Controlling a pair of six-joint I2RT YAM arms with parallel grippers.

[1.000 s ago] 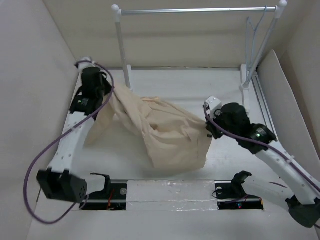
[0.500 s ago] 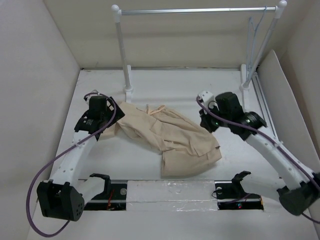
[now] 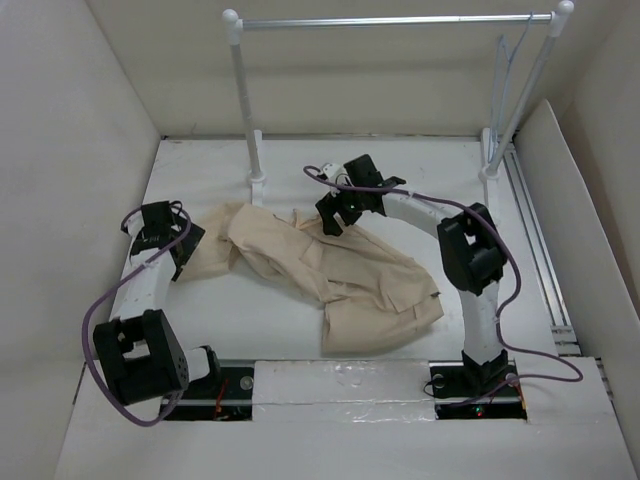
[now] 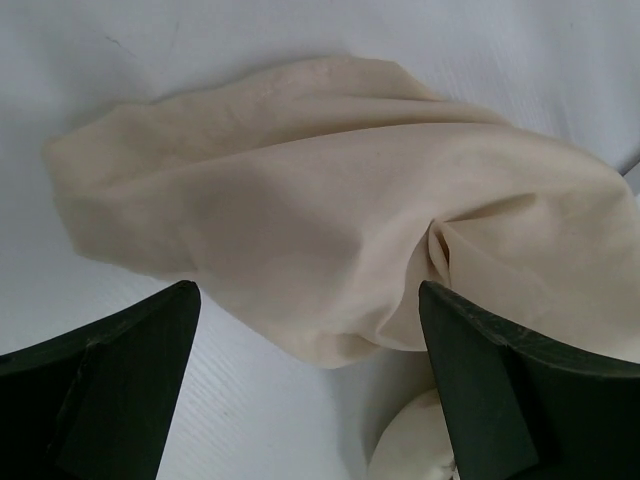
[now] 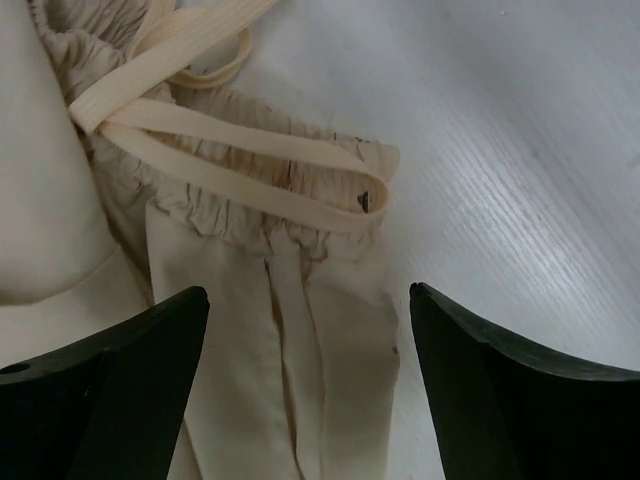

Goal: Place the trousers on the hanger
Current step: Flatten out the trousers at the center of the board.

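Note:
The left gripper should next move down and to the right in the top view, onto the near edge of the trousers, because that edge is still below the open fingers.
The beige trousers [image 3: 345,280] lie crumpled and spread out on the white table [image 3: 400,165]. My left gripper [image 3: 180,247] is open just off their left end; in the left wrist view the cloth [image 4: 320,200] lies ahead of the left gripper [image 4: 308,295], with nothing held. My right gripper [image 3: 331,216] hovers open over the gathered waistband [image 5: 250,225] and its drawstring [image 5: 215,150], and the right gripper [image 5: 308,295] is empty. The pale wire hanger [image 3: 508,62] hangs at the right end of the rack bar, far from both grippers.
A white-posted rack [image 3: 243,100] with a silver bar [image 3: 390,20] stands at the back. White walls close in the left, back and right sides. A rail [image 3: 535,235] runs along the table's right edge. The arm bases sit on a strip [image 3: 340,385] at the near edge.
Both grippers have opened and let go of the trousers, which dropped onto the table. The right arm swung back-left over the waistband; the left arm drew down to the cloth's left end.

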